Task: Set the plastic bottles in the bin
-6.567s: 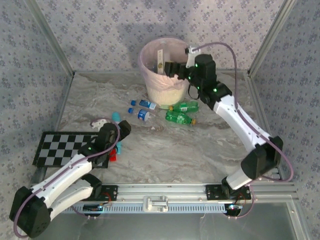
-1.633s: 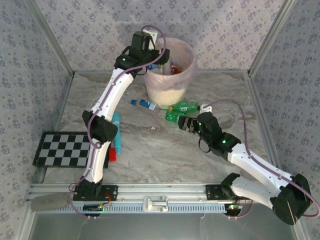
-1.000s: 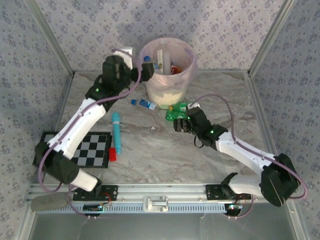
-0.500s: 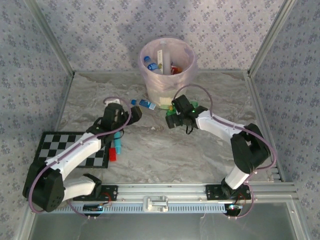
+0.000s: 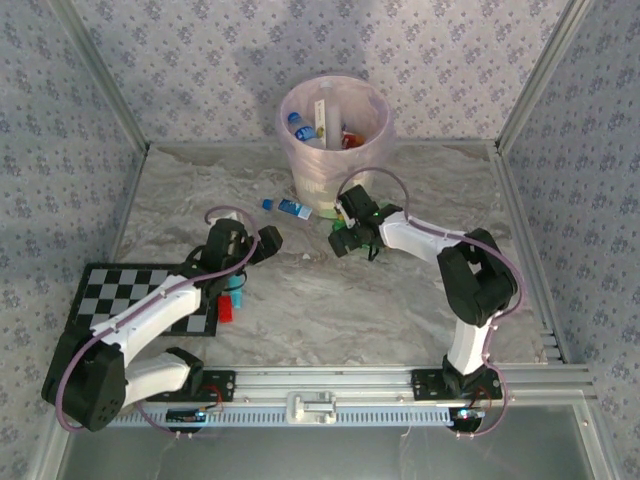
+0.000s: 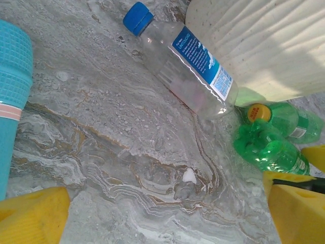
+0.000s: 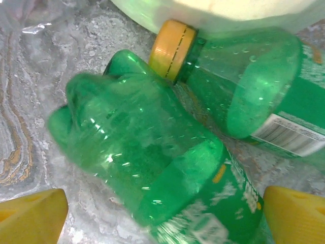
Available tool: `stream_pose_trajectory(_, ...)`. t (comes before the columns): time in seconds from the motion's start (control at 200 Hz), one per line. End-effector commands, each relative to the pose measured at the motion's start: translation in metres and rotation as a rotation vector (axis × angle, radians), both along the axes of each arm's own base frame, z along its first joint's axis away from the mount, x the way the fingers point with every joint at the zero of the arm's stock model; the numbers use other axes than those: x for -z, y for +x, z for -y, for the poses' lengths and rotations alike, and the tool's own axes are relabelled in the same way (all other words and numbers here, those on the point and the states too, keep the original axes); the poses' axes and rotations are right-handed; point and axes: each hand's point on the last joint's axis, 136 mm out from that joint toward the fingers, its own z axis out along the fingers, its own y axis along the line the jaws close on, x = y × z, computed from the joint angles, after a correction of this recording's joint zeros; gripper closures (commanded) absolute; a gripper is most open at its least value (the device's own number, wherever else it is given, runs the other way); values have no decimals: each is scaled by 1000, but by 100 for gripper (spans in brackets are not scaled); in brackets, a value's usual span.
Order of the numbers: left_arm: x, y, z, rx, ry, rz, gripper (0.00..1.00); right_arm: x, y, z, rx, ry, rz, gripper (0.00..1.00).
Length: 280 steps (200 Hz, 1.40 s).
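Note:
The right gripper turns in line with the nearer green bottle next, then comes down around the bottle's body.
The cream bin (image 5: 335, 170) with its pink liner stands at the back and holds several bottles, one blue-capped (image 5: 297, 125). A clear bottle (image 6: 188, 68) with a blue label and blue cap lies against the bin's foot (image 6: 264, 46). Two green bottles lie beside it: the nearer one (image 7: 152, 152) sits between the yellow fingers (image 7: 30, 213) of my open right gripper (image 7: 165, 216), and the other (image 7: 244, 86) has an orange cap. In the top view the right gripper (image 5: 343, 238) covers them. My left gripper (image 5: 268, 240) hangs open over bare marble, short of the clear bottle.
A teal stick-like tool (image 6: 12, 91) with a separate red block by its near end lies left of my left gripper, partly under the left arm (image 5: 180, 295). A checkerboard mat (image 5: 110, 300) lies at the near left. Walls close in the table on three sides.
The left arm came down from the bin's rim to the table, empty, and a blue-capped bottle now lies in the bin. The right gripper closed in on the green bottles.

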Motion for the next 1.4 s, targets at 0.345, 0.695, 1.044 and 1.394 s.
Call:
stream_pose_trajectory(0.345,-9,10,6,-20,-56,9,0,25,-16,-26,-115,-53,-49,0)
stream_pose_trajectory(0.695,-8,8,5,-22,-52,4,0,36,-21,-34,-146,-83,-71,18)
stream_pose_trajectory(1.044,-5,5,4,-16,-39,-1,0,33,-26,-36,-158,-89,-76,44)
stream_pose_trajectory(1.394,3,2,-10,-85,-12,-18,0,-26,-42,-65,-260,-6,34,50)
